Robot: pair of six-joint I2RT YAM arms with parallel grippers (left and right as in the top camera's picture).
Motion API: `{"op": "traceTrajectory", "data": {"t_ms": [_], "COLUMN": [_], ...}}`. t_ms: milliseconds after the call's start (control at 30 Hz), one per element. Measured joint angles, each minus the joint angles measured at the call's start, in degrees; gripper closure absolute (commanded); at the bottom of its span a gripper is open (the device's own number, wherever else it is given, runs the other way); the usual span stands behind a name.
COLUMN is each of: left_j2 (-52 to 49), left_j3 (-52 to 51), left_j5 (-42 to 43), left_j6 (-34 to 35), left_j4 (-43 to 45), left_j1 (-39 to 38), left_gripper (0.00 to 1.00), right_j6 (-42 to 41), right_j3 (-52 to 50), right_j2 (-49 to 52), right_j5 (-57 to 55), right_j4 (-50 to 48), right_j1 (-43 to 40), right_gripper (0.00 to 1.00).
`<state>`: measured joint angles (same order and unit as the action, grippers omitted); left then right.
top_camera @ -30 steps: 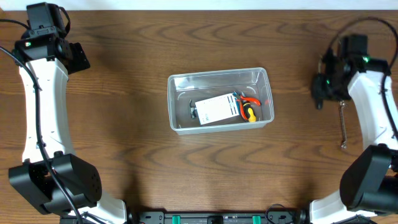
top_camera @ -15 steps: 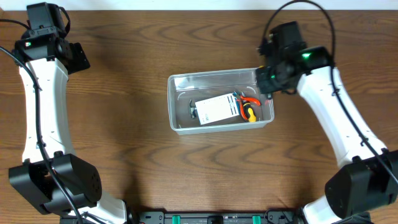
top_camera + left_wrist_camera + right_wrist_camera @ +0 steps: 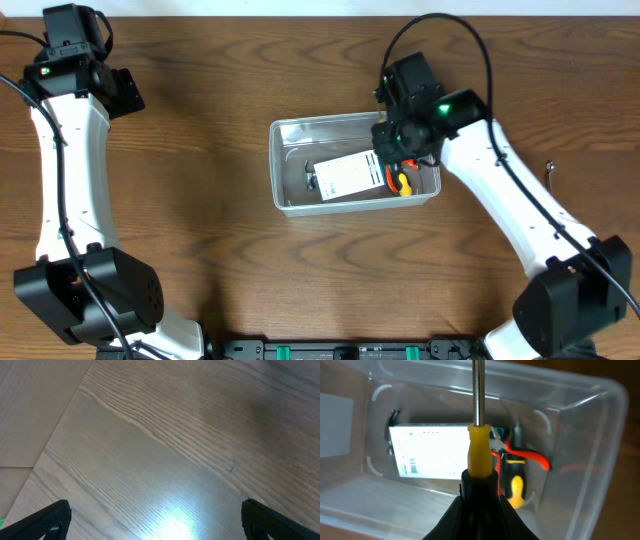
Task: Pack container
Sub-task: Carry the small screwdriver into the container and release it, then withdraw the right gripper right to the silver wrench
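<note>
I will next lower the screwdriver with my right gripper into the container and slightly back, onto the white pack's end (image 3: 374,170) beside the red-handled pliers.
The clear plastic container (image 3: 350,119) stands in the middle of the table. In it lie a white labelled pack (image 3: 345,173), red-handled pliers (image 3: 404,163) and a yellow-and-black tool (image 3: 403,183). My right gripper (image 3: 398,141) hangs over the container's right part. In the right wrist view it (image 3: 479,491) is shut on a screwdriver (image 3: 479,455) with a yellow handle and a steel shaft that points over the container (image 3: 585,435). My left gripper (image 3: 112,88) is at the far left back; in the left wrist view it (image 3: 157,522) is open and empty over bare wood.
The end of a metal tool (image 3: 549,167) shows on the table at the right, beside my right arm. Wood tabletop (image 3: 200,230) surrounds the container. The table's far edge runs along the top of the overhead view.
My right arm has swung from the table's right side leftward to above the container's right part. The left arm has not moved.
</note>
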<state>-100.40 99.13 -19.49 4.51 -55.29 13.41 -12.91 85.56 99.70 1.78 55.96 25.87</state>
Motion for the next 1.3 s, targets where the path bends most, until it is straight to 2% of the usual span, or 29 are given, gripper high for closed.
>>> {"op": "traceTrajectory", "data": {"t_ms": [333,400,633,733,1000,1133,1300], "left_j2": [0.0,0.0,0.0,0.0,0.0,0.0,0.0], "left_j3": [0.0,0.0,0.0,0.0,0.0,0.0,0.0], "left_j5": [0.0,0.0,0.0,0.0,0.0,0.0,0.0], "left_j6": [0.0,0.0,0.0,0.0,0.0,0.0,0.0], "left_j4": [0.0,0.0,0.0,0.0,0.0,0.0,0.0], "left_j1": [0.0,0.0,0.0,0.0,0.0,0.0,0.0], "left_gripper": [0.02,0.02,0.02,0.02,0.02,0.02,0.02], "right_j6": [-1.6,-1.6,-2.3,-2.1,-2.2,-2.2,-2.4], "right_j3": [-6.6,-6.9,-7.0,-7.1,-6.8,-3.0,8.6], "right_j2": [5.7,6.1,6.2,6.2,6.2,6.2,6.0], "right_j5": [0.0,0.0,0.0,0.0,0.0,-0.5,-3.9], "right_j4": [-3.3,-3.8,-5.3,-5.8,-4.7,1.5,14.3], "right_j1": [0.2,0.2,0.2,0.2,0.2,0.1,-2.3], "right_gripper": [0.98,0.95,0.49,0.38,0.41,0.41,0.42]}}
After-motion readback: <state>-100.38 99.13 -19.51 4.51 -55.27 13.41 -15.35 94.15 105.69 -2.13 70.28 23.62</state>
